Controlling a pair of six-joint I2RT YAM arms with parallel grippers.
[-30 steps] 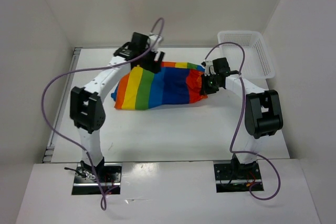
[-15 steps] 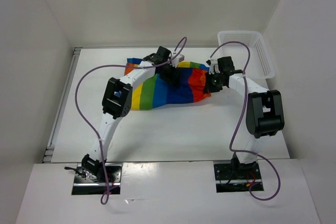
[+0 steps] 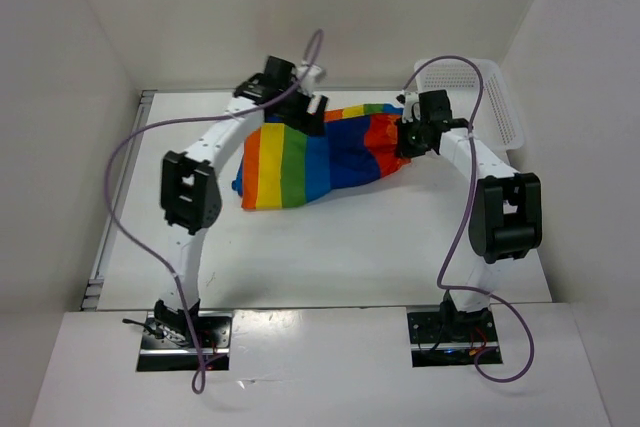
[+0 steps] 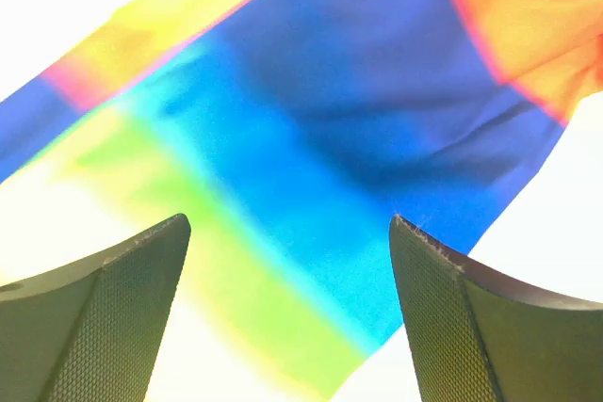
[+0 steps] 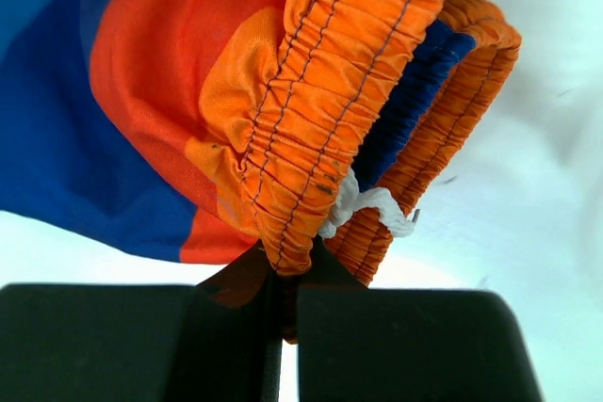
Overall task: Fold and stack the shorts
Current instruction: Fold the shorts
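Observation:
My right gripper rises next, carries the waistband left in the top view and releases it on the shorts' orange hem point(image 3: 252, 157), since the shorts point(image 3: 310, 157) lie spread lengthwise.
The shorts point(image 3: 310, 157), striped in orange, yellow, green, blue and red, lie spread across the middle of the table. My right gripper point(image 3: 410, 137) is at their right end, shut on the orange elastic waistband point(image 5: 311, 91), which bunches up between the jaws of the right gripper point(image 5: 287, 275). A white drawstring point(image 5: 372, 204) hangs beside the pinch. My left gripper point(image 3: 308, 112) hovers over the far edge of the shorts. In the left wrist view this gripper point(image 4: 287, 233) is open, its fingers point(image 4: 122, 327) wide apart above the blue and green stripes point(image 4: 311, 195), holding nothing.
A white plastic mesh basket point(image 3: 495, 97) stands at the far right corner, just behind the right arm. White walls close in the table on the left, back and right. Purple cables loop above both arms.
The right gripper has carried the waistband toward the far side, dragging the shorts right and back. The left gripper swung in over the cloth, then drew back to the far edge with its jaws open.

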